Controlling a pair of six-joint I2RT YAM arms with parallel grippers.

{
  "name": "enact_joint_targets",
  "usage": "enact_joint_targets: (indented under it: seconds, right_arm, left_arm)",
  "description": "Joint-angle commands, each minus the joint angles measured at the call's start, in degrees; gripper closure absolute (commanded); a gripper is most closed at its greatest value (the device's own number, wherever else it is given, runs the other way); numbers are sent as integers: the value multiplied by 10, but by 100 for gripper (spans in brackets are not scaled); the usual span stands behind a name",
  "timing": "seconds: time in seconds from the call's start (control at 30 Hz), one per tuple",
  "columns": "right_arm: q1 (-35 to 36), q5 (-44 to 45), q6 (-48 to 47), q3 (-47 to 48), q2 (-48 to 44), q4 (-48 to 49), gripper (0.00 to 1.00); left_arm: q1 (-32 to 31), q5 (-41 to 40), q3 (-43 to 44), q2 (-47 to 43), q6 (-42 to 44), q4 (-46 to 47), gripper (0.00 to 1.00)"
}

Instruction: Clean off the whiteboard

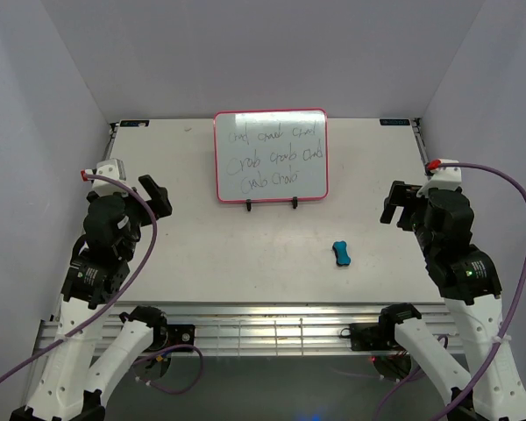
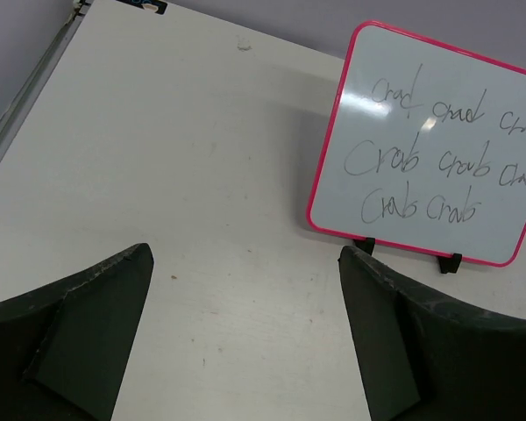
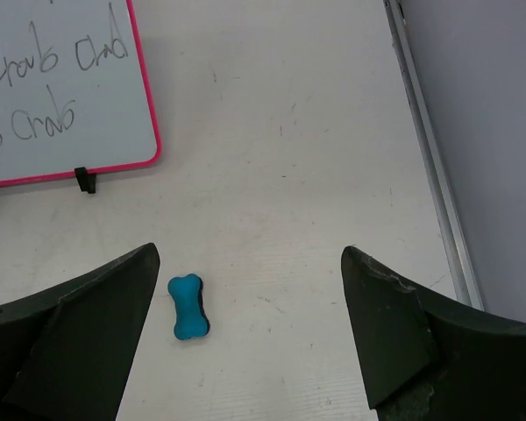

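The left gripper should move outward, turn toward the board and close on the nearer side edge [image 1: 216,155] [image 2: 333,125], since the black clips touch only the whiteboard's bottom.
The whiteboard [image 1: 271,156] stands at the back middle of the table on a stand of thin grey rods with black corners and feet [image 1: 272,204]. It has a pink-red frame and several dark handwritten words on its white face. It also shows in the left wrist view, whiteboard [image 2: 430,145], and partly in the right wrist view, whiteboard [image 3: 61,88]. A small blue bone-shaped eraser [image 1: 341,253] lies on the table in front of the board, to its right. My left gripper [image 1: 155,195] hangs open at the left, far from the board. My right gripper [image 1: 399,203] is open, up and right of the eraser [image 3: 188,306].
The table [image 1: 202,237] is off-white with a metal rail along its right edge [image 3: 430,149] and another at the near edge [image 1: 272,329]. Grey walls close in the left, back and right sides. Purple cables [image 1: 145,237] loop off both arms.
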Motion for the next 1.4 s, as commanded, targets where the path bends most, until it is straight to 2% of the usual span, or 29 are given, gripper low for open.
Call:
enact_joint_targets:
  seconds: [0.0,0.13,0.27,0.37,0.4,0.43,0.5,0.53,0.57,0.63,0.67,0.7,0.73,0.8,0.9,1.0,1.07,1.2,1.37]
  right_arm:
    - [3,4,-2,25,3,-1,10]
    - [2,-18,-9,3,-5,20,10]
    - [3,-95,-6,-39,-38,83,10]
    - [3,-149,0,-58,-61,118,10]
    - [3,-162,5,-61,-62,122,10]
    - [3,-185,7,-63,-63,126,10]
    - [3,-213,9,-62,-61,123,10]
    - [3,-227,9,-61,-62,118,10]
    - [2,-233,7,-61,-63,114,10]
    - [3,-242,-1,-63,-72,107,10]
    - [3,-246,-5,-72,-76,105,10]
    - [3,-250,-8,-77,-80,105,10]
    - [3,-257,-13,-81,-84,106,10]
    - [2,-264,-15,-88,-85,107,10]
    - [3,-289,-16,-83,-82,100,10]
    - [2,-296,-16,-87,-88,100,10]
    - [3,-295,-16,-92,-92,104,10]
    - [3,-298,-23,-94,-78,97,10]
    - [4,-301,-30,-93,-72,82,10]
  left_arm:
    - [-3,-5,14,-2,-9,4,2]
    - [-3,10,2,4,-24,24,2]
    - [-3,121,-5,44,-27,101,2]
    - [-2,221,-20,126,-10,213,2]
    - [1,226,-17,194,-13,235,2]
    - [34,245,22,234,-16,245,2]
    - [90,367,67,307,-23,264,2]
    - [149,412,79,351,-25,321,2]
    - [187,491,79,369,-22,350,2]
    - [253,558,77,431,-34,437,2]
    - [269,606,78,459,-49,468,2]
    - [277,698,83,489,-64,499,2]
    - [277,736,90,552,-74,552,2]
    - [270,810,125,613,-75,579,2]
    - [269,863,173,718,-124,631,2]
    - [252,932,196,792,-206,763,2]
    - [237,950,238,845,-248,778,2]
    - [196,960,291,901,-267,789,2]
    - [179,970,338,957,-299,813,2]
